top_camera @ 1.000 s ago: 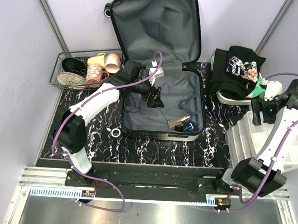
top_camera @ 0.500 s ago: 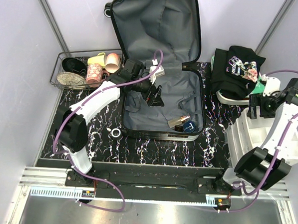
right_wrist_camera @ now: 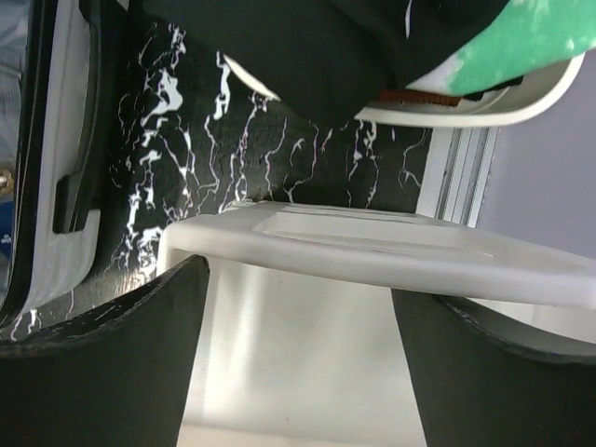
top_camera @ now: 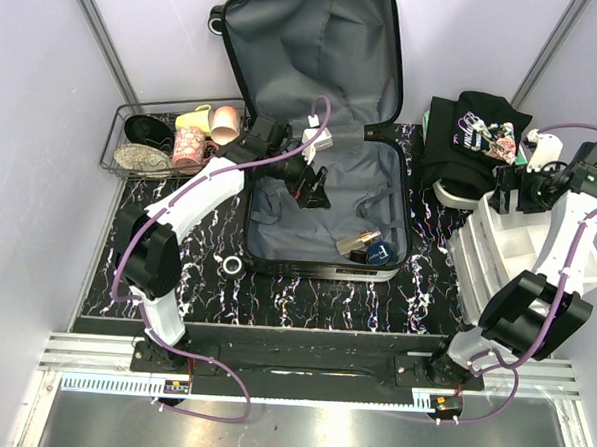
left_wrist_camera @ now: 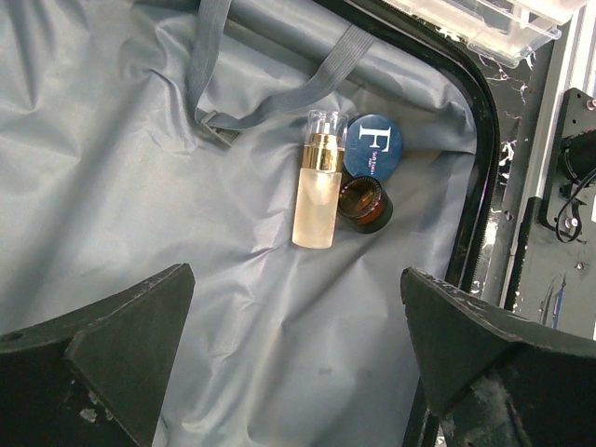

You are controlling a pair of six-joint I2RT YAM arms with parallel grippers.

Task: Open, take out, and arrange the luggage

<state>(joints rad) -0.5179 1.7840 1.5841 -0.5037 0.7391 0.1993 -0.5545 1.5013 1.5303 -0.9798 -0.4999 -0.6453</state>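
My left gripper lowers back and to the right in the top view next, onto the bottle's frosted lower body (left_wrist_camera: 316,212), since that end sticks out past the amber jar (left_wrist_camera: 363,203).
The luggage (top_camera: 315,104) lies open at the table's middle, lid leaning on the back wall, grey lining showing. In its lower half lie a clear pump bottle (top_camera: 361,239), a blue-lidded jar (top_camera: 380,253) and an amber jar; they also show in the left wrist view: bottle (left_wrist_camera: 317,191), blue lid (left_wrist_camera: 372,144), amber jar (left_wrist_camera: 363,203). My left gripper (top_camera: 315,191) is open and empty above the lining (left_wrist_camera: 140,186), short of the bottle. My right gripper (top_camera: 508,194) is open and empty over a white bin (right_wrist_camera: 372,256) at the right.
A black wire basket (top_camera: 118,139) at the left holds bowls and cups. A white bin (top_camera: 450,196) at the back right holds folded dark clothes (top_camera: 478,133). A roll of tape (top_camera: 233,265) lies left of the suitcase. More white bins (top_camera: 536,286) stand at the right edge.
My right gripper has sunk slightly and moved back toward the clothes bin. My left gripper has shifted slightly back inside the suitcase.
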